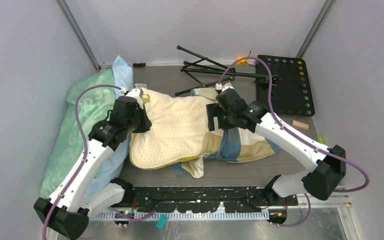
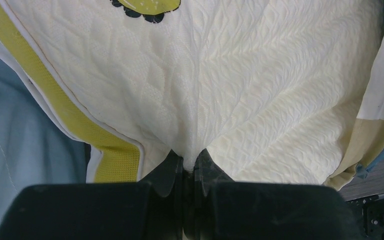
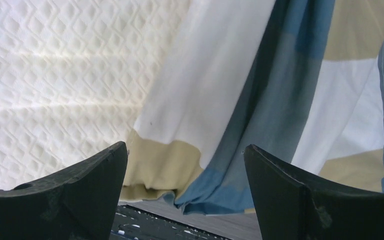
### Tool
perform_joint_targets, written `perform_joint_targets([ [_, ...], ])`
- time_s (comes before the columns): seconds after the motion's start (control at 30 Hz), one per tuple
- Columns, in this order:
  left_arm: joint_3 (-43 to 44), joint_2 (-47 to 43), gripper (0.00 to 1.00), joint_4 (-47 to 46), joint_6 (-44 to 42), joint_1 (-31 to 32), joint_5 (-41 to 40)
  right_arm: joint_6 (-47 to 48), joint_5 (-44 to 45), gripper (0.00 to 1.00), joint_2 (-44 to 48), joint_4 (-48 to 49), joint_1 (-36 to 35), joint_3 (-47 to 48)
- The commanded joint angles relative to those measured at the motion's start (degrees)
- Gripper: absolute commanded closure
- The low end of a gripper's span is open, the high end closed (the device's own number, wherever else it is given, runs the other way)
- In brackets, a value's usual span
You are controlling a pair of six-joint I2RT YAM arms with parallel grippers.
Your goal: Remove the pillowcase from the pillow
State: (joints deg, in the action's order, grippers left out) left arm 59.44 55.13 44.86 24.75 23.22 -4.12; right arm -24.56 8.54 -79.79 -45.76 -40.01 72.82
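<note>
My right gripper lowers back and away from the pillow's bare quilting [image 1: 174,126] onto the pillowcase's blue fold [image 1: 230,145] next, as the pillowcase still bunches over the pillow's end.
The cream-yellow pillow [image 1: 172,127] lies across the table's middle, its left two thirds bare. Bunched over its right end is the blue, tan and cream pillowcase [image 1: 240,146]. My left gripper [image 1: 141,121] is shut on a pinch of the pillow's quilted fabric [image 2: 195,100] near its yellow-green edge [image 2: 80,125]. The right gripper [image 1: 215,119] hovers wide open over the pillowcase's edge [image 3: 205,165], where it meets the bare pillow [image 3: 55,90]. Nothing sits between the right fingers [image 3: 95,175].
A mint-green patterned pillow [image 1: 80,125] with light blue cloth [image 1: 122,70] fills the left side. Behind lie a folded black tripod [image 1: 210,70] and a black perforated plate [image 1: 285,85]. A small wooden block [image 1: 300,125] rests at the right. Grey walls enclose the table.
</note>
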Motion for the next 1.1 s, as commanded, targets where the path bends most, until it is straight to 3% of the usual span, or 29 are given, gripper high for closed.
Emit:
perform_joint_targets([
  [0.0, 3.27, -0.02, 1.00, -2.78, -0.41, -0.20, -1.55, -8.34, 7.25, 0.09, 3.73, -1.94, -2.52, -5.59],
  [0.2, 5.97, 1.96, 1.00, 0.61, 0.23, -0.20, -4.47, -14.47, 11.80, 0.17, 5.97, -0.81, -3.16, -15.16],
  [0.27, 7.38, 2.90, 1.00, 1.43, 0.16, -0.20, -5.21, -15.08, 13.55, 0.25, 7.54, 0.15, -3.02, -18.25],
  [0.4, 10.55, 4.91, 1.00, 3.10, -1.09, -0.18, -8.28, -17.52, 17.97, 0.76, 10.21, -0.83, -1.62, -20.53],
  [0.47, 11.67, 6.03, 1.00, 3.72, -2.14, -0.33, -10.97, -18.90, 20.01, 0.88, 12.54, -1.77, 0.85, -21.32],
  [0.57, 14.07, 8.72, 1.00, 5.28, -3.73, -2.09, -13.59, -19.63, 19.13, 0.94, 18.42, -0.54, 9.20, -24.40],
  [0.73, 16.91, 9.62, 1.00, 6.94, -5.48, -10.59, -13.57, -19.13, 16.68, 0.97, 27.01, 1.44, 25.16, -27.06],
  [0.87, 20.37, 9.58, 1.00, 7.78, -5.58, -13.39, -15.45, -20.05, 18.11, 1.00, 28.18, 0.17, 31.29, -24.42],
  [1.07, 22.13, 10.09, 1.00, 8.37, 0.19, -13.47, -15.33, -21.19, 22.62, 1.00, 29.23, -1.19, 34.79, -19.35],
])
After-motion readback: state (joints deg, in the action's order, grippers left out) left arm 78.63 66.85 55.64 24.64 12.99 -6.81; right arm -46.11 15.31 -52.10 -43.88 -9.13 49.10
